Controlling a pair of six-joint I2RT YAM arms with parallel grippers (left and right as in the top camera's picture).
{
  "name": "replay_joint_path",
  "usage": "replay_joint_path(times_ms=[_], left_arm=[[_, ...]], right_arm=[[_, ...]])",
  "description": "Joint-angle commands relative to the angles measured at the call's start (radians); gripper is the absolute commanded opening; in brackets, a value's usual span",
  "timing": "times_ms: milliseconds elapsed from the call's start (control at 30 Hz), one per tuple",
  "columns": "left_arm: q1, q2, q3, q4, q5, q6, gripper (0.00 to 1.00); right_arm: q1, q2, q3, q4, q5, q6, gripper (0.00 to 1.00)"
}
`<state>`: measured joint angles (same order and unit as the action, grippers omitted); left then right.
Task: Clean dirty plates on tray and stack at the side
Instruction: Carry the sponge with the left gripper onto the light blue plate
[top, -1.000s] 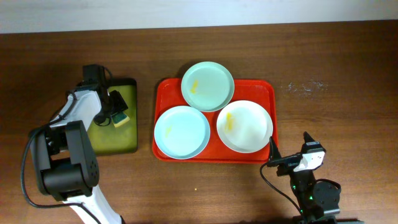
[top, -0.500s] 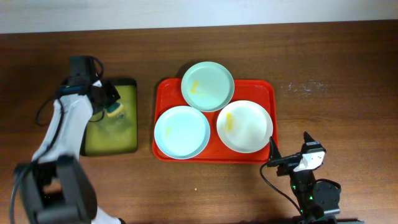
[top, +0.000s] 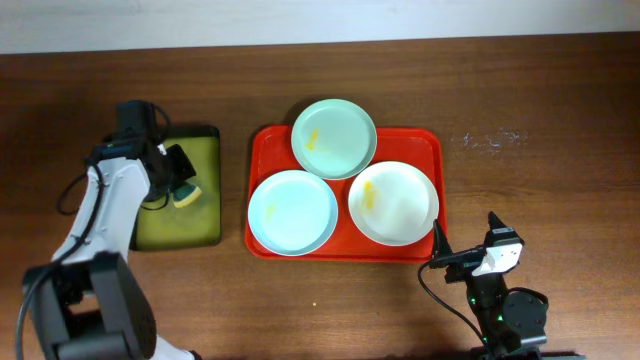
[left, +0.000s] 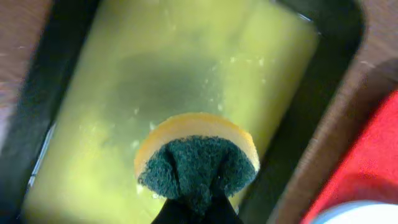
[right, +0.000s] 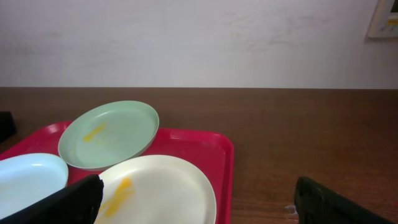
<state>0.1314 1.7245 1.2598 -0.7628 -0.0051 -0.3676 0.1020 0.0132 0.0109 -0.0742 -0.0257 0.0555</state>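
Note:
My left gripper is going to carry the yellow sponge past the black rim and down onto the pale blue plate next and let it go there, because yellow smears remain.
Three plates lie on the red tray (top: 430, 150): a mint one (top: 334, 138) at the back, a pale blue one (top: 292, 211) front left and a white one (top: 393, 203) front right. Each carries yellow smears. My left gripper (top: 178, 182) hangs over the yellow-green tray (top: 180, 228), shut on a yellow sponge with a green scouring face (left: 198, 158), which bulges above the jaws. My right gripper (right: 199, 205) stands open near the table's front edge, facing the white plate (right: 161, 186) and mint plate (right: 109, 134), nothing between its fingers (right: 62, 202).
The black-rimmed yellow-green tray (left: 186, 56) holds wet, soapy liquid and sits left of the red tray's edge (left: 367, 162). Bare wooden table (top: 530, 130) lies right of the red tray. The right arm's base (top: 505, 305) stands at the front edge.
The left gripper has shut on the sponge over the yellow-green tray, and its arm has swung outward to the left. The right arm and the plates have not moved.

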Motion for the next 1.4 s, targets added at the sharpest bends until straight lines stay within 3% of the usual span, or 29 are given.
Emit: replay_joint_path(times_ms=[0, 133, 267, 367, 500, 567, 733, 867, 967, 1133, 1233, 1267, 1300, 1367], left_arm=[[0.000, -0.215, 0.074, -0.010, 0.037, -0.006, 0.00], [0.000, -0.243, 0.024, -0.004, -0.011, 0.002, 0.00], [-0.020, -0.067, -0.090, 0.089, 0.000, 0.010, 0.00], [-0.020, -0.054, -0.062, 0.071, 0.117, 0.116, 0.00], [-0.027, -0.198, 0.074, -0.033, 0.275, 0.115, 0.00], [-0.066, -0.286, 0.075, -0.074, 0.356, 0.115, 0.00], [-0.294, -0.291, -0.004, -0.175, 0.329, 0.115, 0.00], [-0.491, -0.175, -0.193, 0.006, 0.185, -0.021, 0.00], [-0.558, -0.085, -0.272, 0.180, 0.180, -0.037, 0.00], [-0.588, 0.044, -0.278, 0.367, 0.150, -0.037, 0.00], [-0.587, 0.067, -0.278, 0.414, 0.022, -0.063, 0.00], [-0.587, 0.067, -0.278, 0.414, -0.020, -0.067, 0.07], [-0.587, 0.067, -0.278, 0.415, -0.033, -0.066, 0.31], [-0.587, 0.067, -0.270, 0.418, -0.037, -0.066, 0.37]], right_arm=[[0.008, -0.004, -0.005, -0.005, 0.005, 0.002, 0.99], [0.008, -0.004, -0.005, -0.005, 0.004, 0.002, 0.99], [0.008, -0.004, -0.005, -0.005, 0.005, 0.002, 0.99], [0.008, -0.004, -0.005, -0.005, 0.005, 0.002, 0.99], [0.008, -0.004, -0.005, -0.005, 0.005, 0.002, 0.99], [0.008, -0.004, -0.005, -0.005, 0.005, 0.002, 0.99], [0.008, -0.004, -0.005, -0.005, 0.005, 0.002, 0.99], [0.008, -0.004, -0.005, -0.005, 0.005, 0.002, 0.99], [0.008, -0.004, -0.005, -0.005, 0.005, 0.002, 0.99], [0.008, -0.004, -0.005, -0.005, 0.005, 0.002, 0.99], [0.008, -0.004, -0.005, -0.005, 0.005, 0.002, 0.99], [0.008, -0.004, -0.005, -0.005, 0.005, 0.002, 0.99], [0.008, -0.004, -0.005, -0.005, 0.005, 0.002, 0.99], [0.008, -0.004, -0.005, -0.005, 0.004, 0.002, 0.99]])
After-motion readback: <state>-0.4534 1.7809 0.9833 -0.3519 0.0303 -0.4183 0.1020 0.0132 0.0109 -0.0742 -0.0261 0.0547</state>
